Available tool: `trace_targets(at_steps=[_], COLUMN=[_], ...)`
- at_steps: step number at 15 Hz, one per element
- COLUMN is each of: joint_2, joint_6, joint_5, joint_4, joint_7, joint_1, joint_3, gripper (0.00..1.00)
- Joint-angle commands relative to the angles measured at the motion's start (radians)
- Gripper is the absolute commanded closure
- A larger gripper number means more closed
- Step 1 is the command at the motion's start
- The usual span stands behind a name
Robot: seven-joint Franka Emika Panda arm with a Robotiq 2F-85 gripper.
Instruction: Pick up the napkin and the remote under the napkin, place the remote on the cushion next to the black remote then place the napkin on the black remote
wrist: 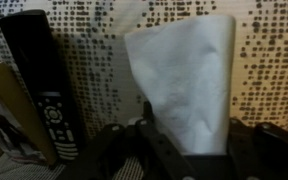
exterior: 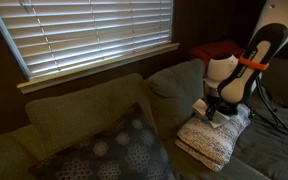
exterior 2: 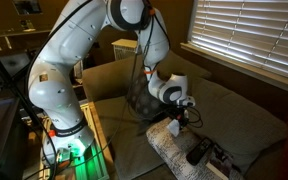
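I should next lower my gripper onto the bare cushion beside the black remote and let go of the napkin [wrist: 179, 75], because it is still just above the knit.
My gripper [wrist: 184, 138] is shut on the white napkin [wrist: 179, 75], which stands up from between the jaws and covers the middle of the wrist view. Behind it lies the off-white knit cushion [wrist: 94, 60]. The black remote [wrist: 44, 85] lies lengthwise on that cushion, to the left of the napkin. In both exterior views the gripper [exterior: 215, 108] [exterior 2: 180, 118] hovers just above the cushion [exterior: 212, 140] [exterior 2: 169, 148] on the sofa. The black remote [exterior 2: 198, 152] rests near the cushion's end. The other remote is hidden.
A dark grey floral pillow [exterior: 109, 150] leans on the sofa back [exterior: 79, 105]. Window blinds [exterior: 84, 35] hang behind. A tripod [exterior: 276, 112] stands beside the sofa. A tan flat object [wrist: 4, 115] lies left of the black remote. The robot base stands on a side stand [exterior 2: 69, 140].
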Motion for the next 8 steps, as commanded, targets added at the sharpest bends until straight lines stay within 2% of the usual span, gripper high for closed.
trace_targets(at_steps=[1,8], joint_2=[0.071,0.177], joint_6=[-0.027,-0.031], joint_5=[-0.009,0.001], joint_4=[0.079,0.189], joint_7=[-0.016,-0.005], joint_1=[-0.018,-0.017], joint_3=[0.030,0.042], gripper=[0.73,0.73])
